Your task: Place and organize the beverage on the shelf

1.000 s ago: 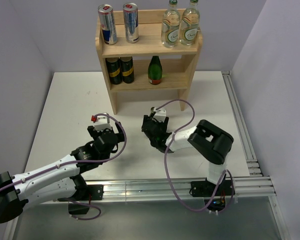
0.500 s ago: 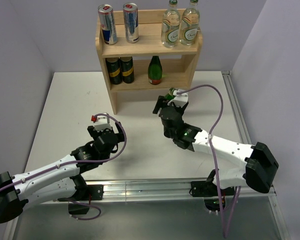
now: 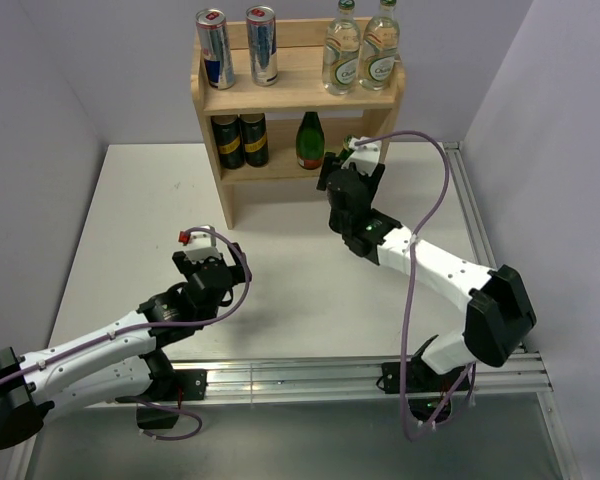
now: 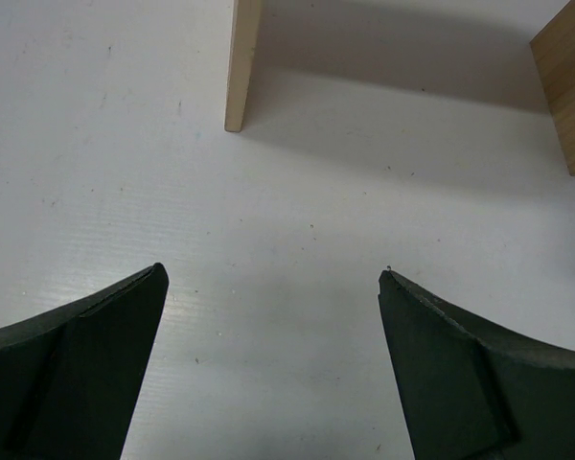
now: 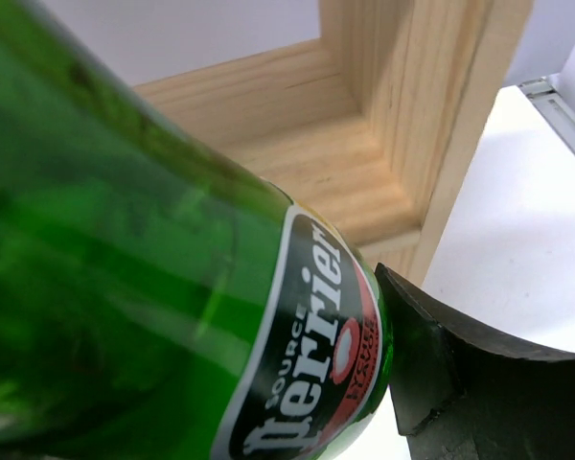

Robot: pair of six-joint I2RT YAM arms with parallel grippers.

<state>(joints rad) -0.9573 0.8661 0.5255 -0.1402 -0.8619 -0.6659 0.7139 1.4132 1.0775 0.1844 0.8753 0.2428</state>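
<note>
The lower shelf still has room at its right end, so my right gripper will push outward next and release the green bottle over the lower shelf's free end [image 5: 362, 187] by the side panel.
The wooden shelf [image 3: 295, 100] stands at the far edge. Its top tier holds two silver-and-blue cans [image 3: 213, 48] and two clear glass bottles [image 3: 341, 55]. The lower tier holds two dark containers with gold labels [image 3: 240, 140] and one dark green bottle [image 3: 310, 140]. My right gripper [image 3: 348, 165] is shut on a second green bottle [image 5: 153, 287], tilted, just in front of the lower tier's right end [image 5: 383, 115]. One finger [image 5: 441, 374] presses its label. My left gripper [image 3: 205, 242] is open and empty over bare table [image 4: 270, 273], in front of the shelf's legs [image 4: 241, 67].
An aluminium rail [image 3: 480, 240] runs along the table's right edge and another [image 3: 310, 375] along the front by the arm bases. Purple walls close in left, right and behind. The right arm's cable [image 3: 435, 200] loops above the table.
My right arm has stretched from the table's middle up and away to the lower tier's right end, carrying the green bottle. The left arm has barely moved.
</note>
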